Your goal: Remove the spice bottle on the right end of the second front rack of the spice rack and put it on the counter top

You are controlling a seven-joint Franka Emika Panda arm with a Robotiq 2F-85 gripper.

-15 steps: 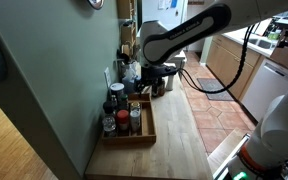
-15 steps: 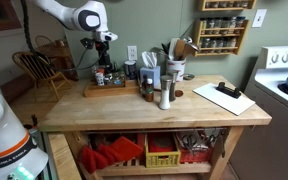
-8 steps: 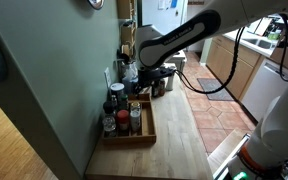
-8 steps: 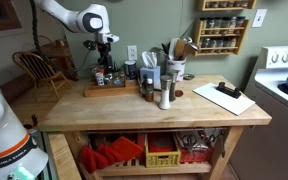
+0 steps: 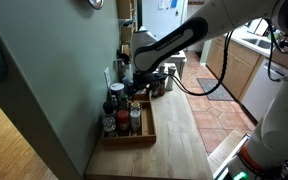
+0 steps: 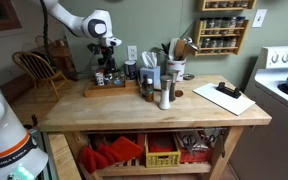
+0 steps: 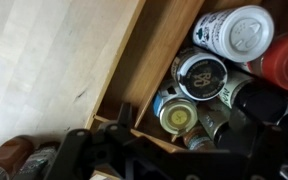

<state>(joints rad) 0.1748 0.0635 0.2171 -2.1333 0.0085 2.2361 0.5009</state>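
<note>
The spice bottle stands below my gripper, between its open fingers. My gripper should move down over the gold lid of the spice bottle (image 7: 178, 116) and close on it.
The wooden spice rack (image 5: 144, 128) lies on the counter against the green wall and holds several bottles; it also shows in an exterior view (image 6: 102, 90). In the wrist view its wooden frame (image 7: 134, 60) holds a white-lidded bottle (image 7: 239, 30), a dark-lidded one (image 7: 202, 72), a gold-lidded one (image 7: 177, 115) and a red one (image 7: 284, 60). My gripper (image 5: 144, 85) hangs just above the rack's far end, also seen in an exterior view (image 6: 106, 72). In the wrist view its dark jaws (image 7: 182, 135) are open around the gold-lidded bottle and grip nothing.
A utensil holder and jars (image 6: 162, 80) stand in the middle of the butcher-block counter (image 6: 134, 112). A clipboard (image 6: 224, 97) lies at its far end. A wall-mounted spice shelf (image 6: 224, 25) hangs beyond. Bare wood (image 5: 179, 135) lies beside the rack.
The arm has moved a little toward the wall and down, bringing the gripper closer over the bottles at the rack's far end. The bottles have not moved.
</note>
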